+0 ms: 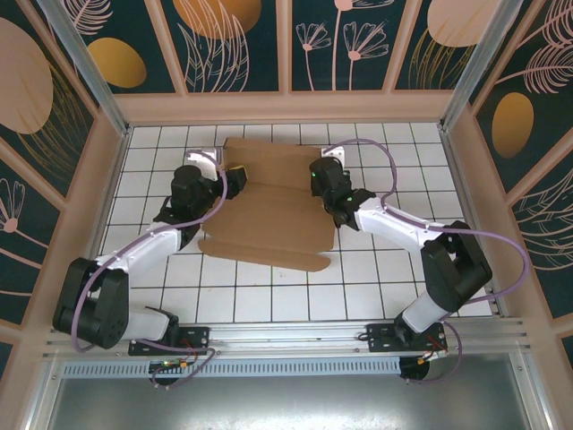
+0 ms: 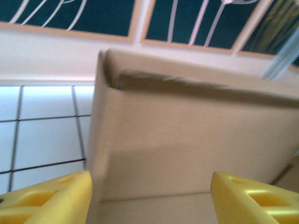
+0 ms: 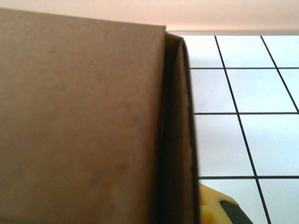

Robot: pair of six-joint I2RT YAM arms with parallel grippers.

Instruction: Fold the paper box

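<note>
The right gripper draws the box's doubled cardboard side (image 3: 180,126) back toward the aluminium bar next, then releases it, since bare tiles in front of the box leave room.
The paper box (image 1: 269,224) is brown cardboard, lying partly folded on the white tiles in the middle. Its flat panel reaches toward me and raised walls stand at the far side. My left gripper (image 1: 235,177) is at the box's far left corner. In the left wrist view its yellow fingers (image 2: 56,198) stand wide apart and open, with an upright wall of the box (image 2: 187,130) just beyond them. My right gripper (image 1: 324,184) is at the box's far right wall. In the right wrist view a doubled cardboard wall (image 3: 180,140) runs down into the right gripper (image 3: 184,210), which is shut on it. One yellow finger (image 3: 215,207) shows beside the wall.
Pale wooden side walls (image 1: 98,179) and a back wall (image 1: 286,107) enclose the tiled floor (image 1: 269,296). An aluminium rail (image 1: 286,336) with both arm bases runs along the near edge. Bare tiles lie in front of the box and to both sides.
</note>
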